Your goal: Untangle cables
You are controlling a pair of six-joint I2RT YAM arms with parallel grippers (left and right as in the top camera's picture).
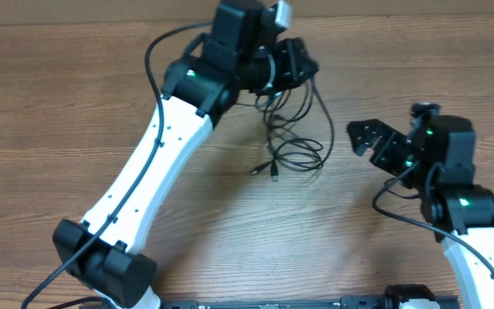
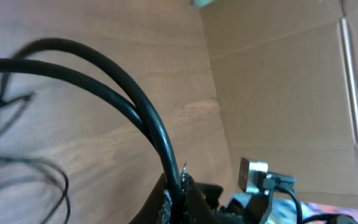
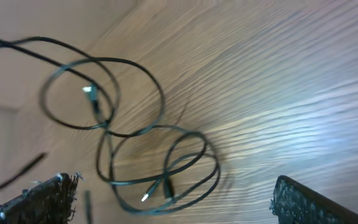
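The loops lie bunched, so next my left gripper should sweep left in the overhead view and down, releasing the cable pieces onto the bare table beside the loops.
The cables (image 1: pixel 292 142) are thin black cords in loose loops on the wooden table, with plug ends (image 1: pixel 274 170) at the near side. My left gripper (image 1: pixel 303 64) is at the far side of the table, shut on two strands of the cables (image 2: pixel 138 102) and holding them up off the table. My right gripper (image 1: pixel 369 139) is open and empty, to the right of the loops. In the right wrist view the loops (image 3: pixel 135 146) lie ahead between its fingers (image 3: pixel 173 202), apart from them.
The wooden table (image 1: pixel 58 112) ends at a cardboard wall (image 2: pixel 291 81) at the back. The left arm (image 1: pixel 153 154) crosses the table's left middle. A small camera on a mount (image 2: pixel 257 177) shows beside the left gripper.
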